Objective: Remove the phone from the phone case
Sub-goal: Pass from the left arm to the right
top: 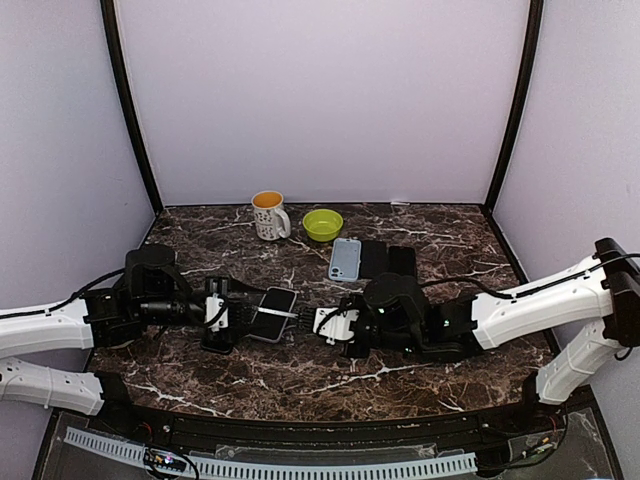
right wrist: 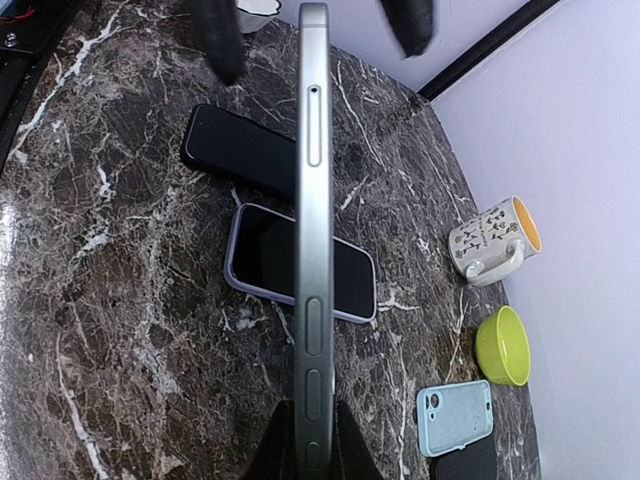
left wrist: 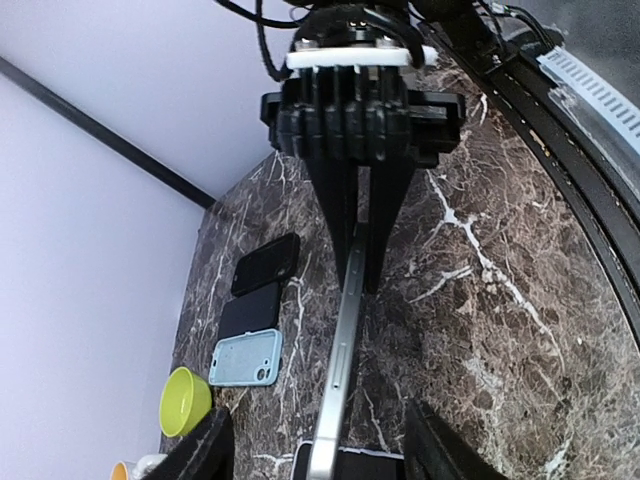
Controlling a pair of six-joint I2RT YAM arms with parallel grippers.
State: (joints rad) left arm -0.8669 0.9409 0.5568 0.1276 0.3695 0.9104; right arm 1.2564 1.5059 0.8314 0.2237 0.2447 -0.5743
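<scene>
The empty marble beside the black case is below my right gripper and to its right in the top view. I will swing my right gripper there, lower it and release the phone.
My right gripper [right wrist: 312, 440] is shut on one end of a bare silver phone [right wrist: 313, 200] and holds it edge-up above the table. Under it lies a lavender-edged phone with its dark screen up, flat on the marble. My left gripper [left wrist: 320, 440] is open, its fingers [left wrist: 205, 450] spread wide on either side of the phone's far end without touching it. In the top view the phone [top: 285, 315] spans between the left gripper [top: 238, 318] and the right gripper [top: 335, 325], over the lavender-edged phone [top: 277, 300].
A light blue case [top: 344, 259] and two black cases [top: 375, 259] lie behind the right gripper. A white mug [top: 268, 215] and a green bowl [top: 322, 224] stand at the back. Purple walls enclose the table.
</scene>
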